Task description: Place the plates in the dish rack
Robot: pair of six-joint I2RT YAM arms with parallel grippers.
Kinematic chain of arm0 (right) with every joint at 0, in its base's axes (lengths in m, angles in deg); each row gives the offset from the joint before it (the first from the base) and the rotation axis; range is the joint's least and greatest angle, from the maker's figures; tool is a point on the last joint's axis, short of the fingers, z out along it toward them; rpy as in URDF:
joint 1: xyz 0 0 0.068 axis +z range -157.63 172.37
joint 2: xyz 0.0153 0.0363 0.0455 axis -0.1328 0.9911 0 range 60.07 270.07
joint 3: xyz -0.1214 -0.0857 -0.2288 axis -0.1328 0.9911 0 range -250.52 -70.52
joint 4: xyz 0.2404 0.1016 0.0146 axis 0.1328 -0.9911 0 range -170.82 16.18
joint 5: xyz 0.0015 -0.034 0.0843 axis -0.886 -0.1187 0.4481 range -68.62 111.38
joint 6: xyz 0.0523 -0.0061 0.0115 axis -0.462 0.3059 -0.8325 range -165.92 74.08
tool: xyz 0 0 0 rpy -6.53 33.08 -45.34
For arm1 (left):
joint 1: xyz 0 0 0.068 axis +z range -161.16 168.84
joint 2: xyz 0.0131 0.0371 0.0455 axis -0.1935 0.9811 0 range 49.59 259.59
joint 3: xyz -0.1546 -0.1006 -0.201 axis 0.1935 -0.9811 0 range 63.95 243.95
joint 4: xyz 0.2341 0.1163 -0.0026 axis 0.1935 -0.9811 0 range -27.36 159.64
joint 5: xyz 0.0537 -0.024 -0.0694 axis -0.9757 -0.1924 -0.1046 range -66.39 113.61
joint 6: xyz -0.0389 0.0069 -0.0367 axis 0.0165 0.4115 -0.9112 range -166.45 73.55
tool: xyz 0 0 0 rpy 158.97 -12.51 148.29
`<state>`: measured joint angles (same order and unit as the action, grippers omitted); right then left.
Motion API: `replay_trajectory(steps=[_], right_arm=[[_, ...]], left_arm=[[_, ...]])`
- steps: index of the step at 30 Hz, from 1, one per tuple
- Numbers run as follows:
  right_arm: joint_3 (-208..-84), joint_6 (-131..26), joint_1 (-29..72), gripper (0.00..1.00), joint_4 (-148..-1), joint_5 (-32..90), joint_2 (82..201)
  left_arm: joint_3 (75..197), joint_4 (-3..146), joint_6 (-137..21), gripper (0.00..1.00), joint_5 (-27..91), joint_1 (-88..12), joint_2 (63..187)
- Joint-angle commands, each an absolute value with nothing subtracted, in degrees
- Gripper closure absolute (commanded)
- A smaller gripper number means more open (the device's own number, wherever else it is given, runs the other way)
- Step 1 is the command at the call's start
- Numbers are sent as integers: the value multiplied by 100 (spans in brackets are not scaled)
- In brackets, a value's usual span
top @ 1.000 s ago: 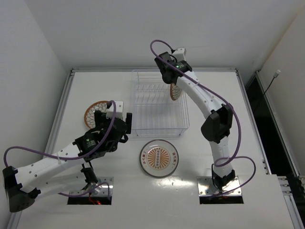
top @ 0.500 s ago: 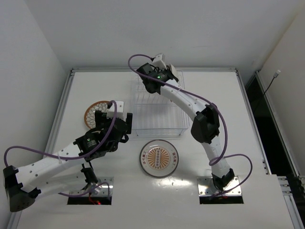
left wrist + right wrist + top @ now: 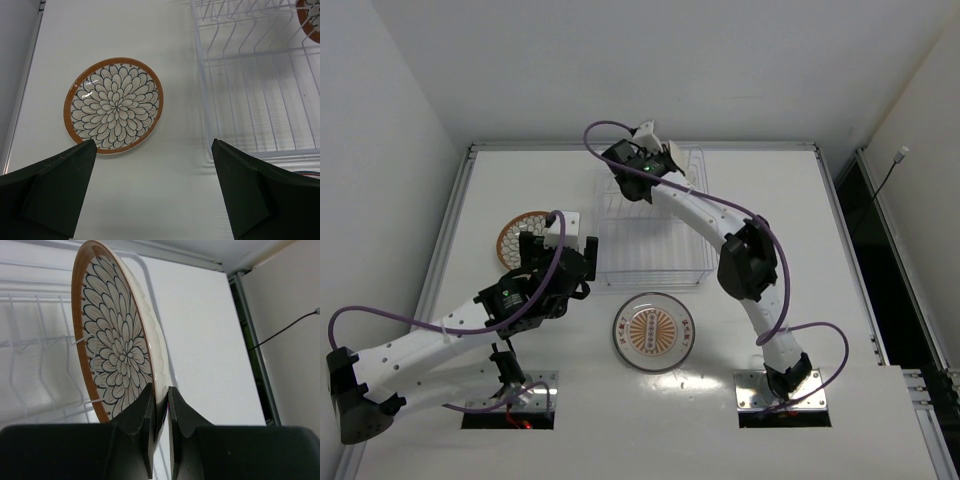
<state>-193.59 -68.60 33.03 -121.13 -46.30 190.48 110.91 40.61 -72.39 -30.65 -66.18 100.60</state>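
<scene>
The robot next needs to lower the plate, already on edge in its right gripper, between the wires at the rack's far end [image 3: 94, 401] and let go of the plate's rim, because the wires are just below.
My right gripper [image 3: 161, 392] is shut on the rim of a brown-rimmed flower-patterned plate [image 3: 120, 350] and holds it on edge over the far end of the dish rack [image 3: 40, 355]. In the top view the right gripper [image 3: 655, 165] is above the rack's [image 3: 655, 250] far end and its wrist hides the plate. The plate's edge shows in the left wrist view [image 3: 310, 17]. A second brown-rimmed plate [image 3: 520, 235] [image 3: 115, 105] lies flat left of the rack. My left gripper [image 3: 153, 145] [image 3: 560, 222] is open and empty, next to it. The sunburst plate [image 3: 655, 332] lies flat in front of the rack.
The rack [image 3: 255, 75] has rows of thin tines along its floor. A raised metal border [image 3: 455, 215] runs along the table's left side, with walls close behind and to the left. A dark gap [image 3: 880, 250] runs down the right of the table.
My right arm has swung left with the plate, from the rack's far right side to above its far end. The left arm has not moved.
</scene>
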Motion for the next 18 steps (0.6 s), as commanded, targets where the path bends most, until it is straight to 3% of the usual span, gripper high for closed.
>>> replay_trajectory(steps=[1,10,13,14,17,18], right_arm=[[-19190,-7194,3263,93,-12409,-3366,18884],[-18997,-7606,3209,90,-12462,-2775,18883],[-18927,-7712,3104,71,-12515,-2529,18813],[-18865,-7712,3104,59,-12515,-2468,18735],[-18803,-7712,3104,37,-12515,-2468,18436],[-18803,-7712,3104,34,-12515,-2468,18331]], left_arm=[[11114,4257,-7212,0,-3114,-6565,10048],[11114,4257,-7212,0,-3114,-6565,10048],[11114,4257,-7212,0,-3114,-6565,10048],[11114,4257,-7212,0,-3114,-6565,10048],[11114,4257,-7212,0,-3114,-6565,10048],[11114,4257,-7212,0,-3114,-6565,10048]])
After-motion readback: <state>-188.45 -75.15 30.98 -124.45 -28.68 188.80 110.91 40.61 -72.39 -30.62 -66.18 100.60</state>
